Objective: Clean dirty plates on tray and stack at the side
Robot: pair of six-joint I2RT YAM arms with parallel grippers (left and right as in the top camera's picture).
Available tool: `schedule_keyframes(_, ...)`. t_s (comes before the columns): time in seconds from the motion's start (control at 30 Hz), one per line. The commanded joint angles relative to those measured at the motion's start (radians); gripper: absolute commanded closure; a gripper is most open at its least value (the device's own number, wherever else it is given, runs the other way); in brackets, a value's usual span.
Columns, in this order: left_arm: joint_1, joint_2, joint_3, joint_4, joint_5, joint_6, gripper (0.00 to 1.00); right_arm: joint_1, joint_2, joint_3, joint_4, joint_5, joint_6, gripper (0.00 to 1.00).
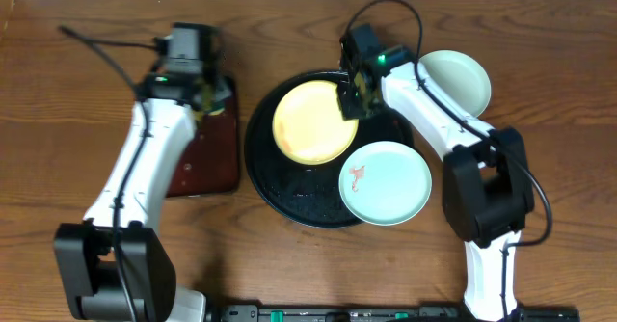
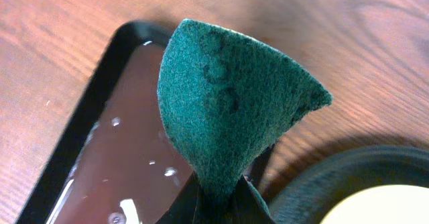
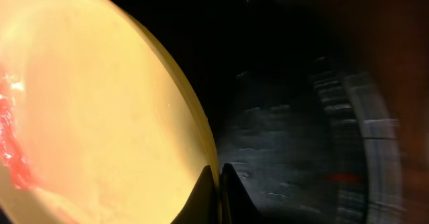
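Observation:
Because the second mint-blue plate (image 1: 458,79) lies off the tray, I will lift my right gripper, move right in the overhead view and lower over it to release.
The yellow plate (image 1: 310,121) lies tilted on the black round tray (image 1: 265,177), at its back left. My right gripper (image 1: 351,100) is shut on the yellow plate's right rim; in the right wrist view (image 3: 218,184) its fingers pinch the rim, and a red smear (image 3: 10,143) shows on the plate (image 3: 94,117). A mint-blue plate (image 1: 386,182) with a small red smear sits at the tray's front right. A second mint-blue plate (image 1: 458,79) lies on the table to the right. My left gripper (image 1: 207,95) is shut on a green scouring pad (image 2: 228,110) above the brown tray.
A rectangular reddish-brown tray (image 1: 207,153) with wet drops lies left of the black tray, also seen in the left wrist view (image 2: 127,163). Cables run from both arms over the back of the wooden table.

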Motion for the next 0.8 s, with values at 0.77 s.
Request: schedule_keyframes(0.77, 0.15, 0.054, 0.0, -0.032, 0.176, 0.04, 0.92, 0.447, -0.082, 0.185, 0.086, 1.326, -0.58, 0.99)
